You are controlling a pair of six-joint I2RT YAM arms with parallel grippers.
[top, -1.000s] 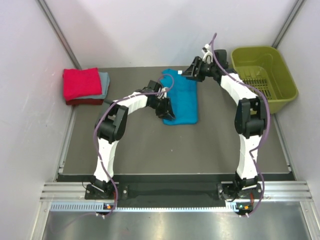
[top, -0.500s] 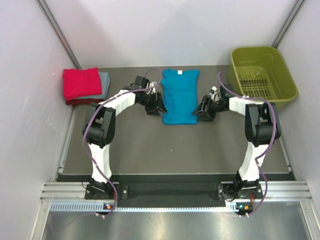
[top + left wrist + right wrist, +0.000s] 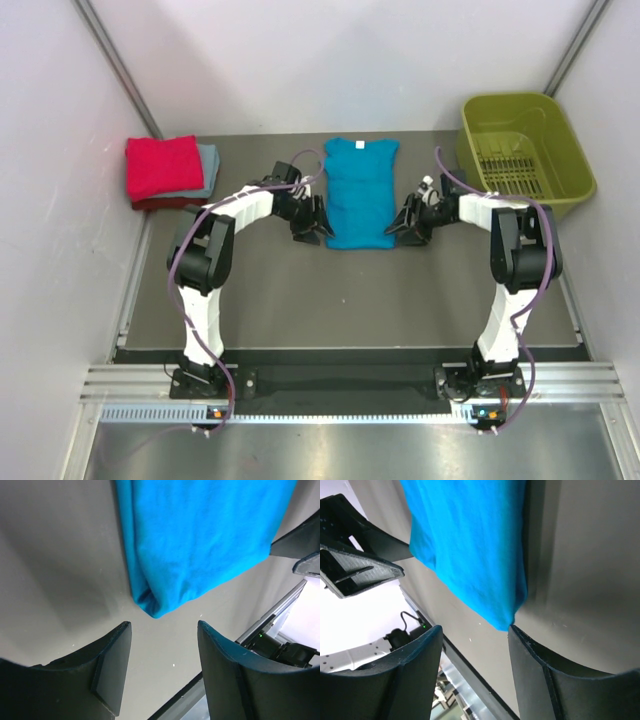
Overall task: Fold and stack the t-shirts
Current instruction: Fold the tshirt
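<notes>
I need to lower my left gripper next and move it toward the t-shirt, then bring its fingers around the t-shirt's near corner (image 3: 331,243) (image 3: 157,608).
A bright teal-blue t-shirt (image 3: 360,195) lies flat in the middle of the dark mat, folded into a narrow strip with its collar at the far end. My left gripper (image 3: 313,229) is open just off its near left corner. The left wrist view shows that corner of the t-shirt (image 3: 200,540) a little beyond the empty gap of the left gripper (image 3: 164,626). My right gripper (image 3: 400,228) is open at the near right corner. In the right wrist view the t-shirt (image 3: 470,545) tip touches one fingertip of the right gripper (image 3: 475,630). A folded red t-shirt (image 3: 163,167) lies on a pale grey-blue one (image 3: 209,168) at the far left.
An olive-green plastic basket (image 3: 525,150) stands at the far right corner. White walls close in the mat on the left, right and back. A metal rail (image 3: 350,385) runs along the near edge by the arm bases.
The left gripper opened, came off the teal shirt and moved to its near left corner. The right arm swung from the shirt's far end down to the near right corner.
</notes>
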